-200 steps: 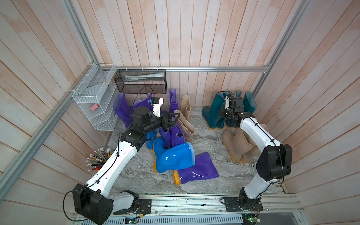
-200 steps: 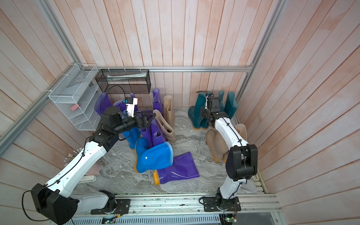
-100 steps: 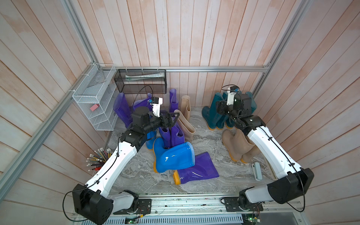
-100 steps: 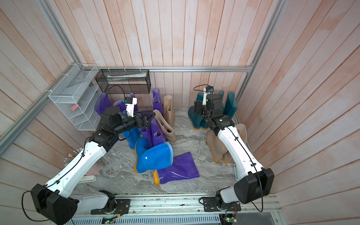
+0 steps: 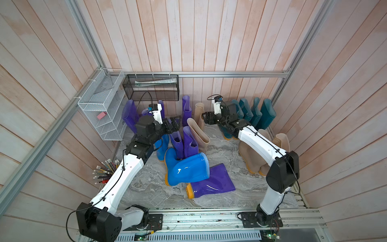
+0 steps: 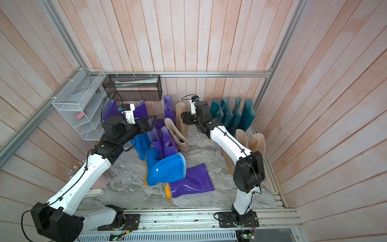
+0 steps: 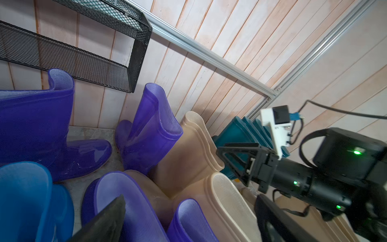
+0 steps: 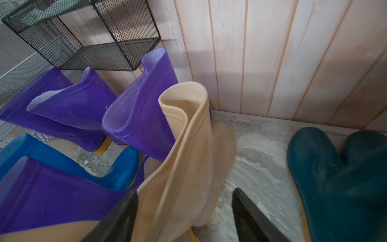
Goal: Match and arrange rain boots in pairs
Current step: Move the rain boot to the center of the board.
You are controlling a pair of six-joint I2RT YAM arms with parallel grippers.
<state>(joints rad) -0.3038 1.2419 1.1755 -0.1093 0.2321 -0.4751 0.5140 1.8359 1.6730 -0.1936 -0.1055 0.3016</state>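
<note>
My right gripper moves onto the upright beige boot's rim next, on the side facing the teal boots, since that rim is just beside its open fingers.
Rain boots crowd the marble floor. Several dark teal boots stand along the back right, and two beige boots stand upright below them. A bright blue boot and a purple boot lie flat in front. Two purple boots stand upright beside a leaning beige boot. My left gripper hovers open just above those purple shafts. My right gripper is open beside the upright beige boot at the back wall, holding nothing.
A white wire shelf hangs on the left wall and a black mesh basket on the back wall, above more purple boots. An upright blue boot stands under my left arm. Pencils stick out at the left.
My right arm has swung left from the teal boots toward the beige boot at the back wall, and its jaws have opened wider. The left arm has barely moved.
</note>
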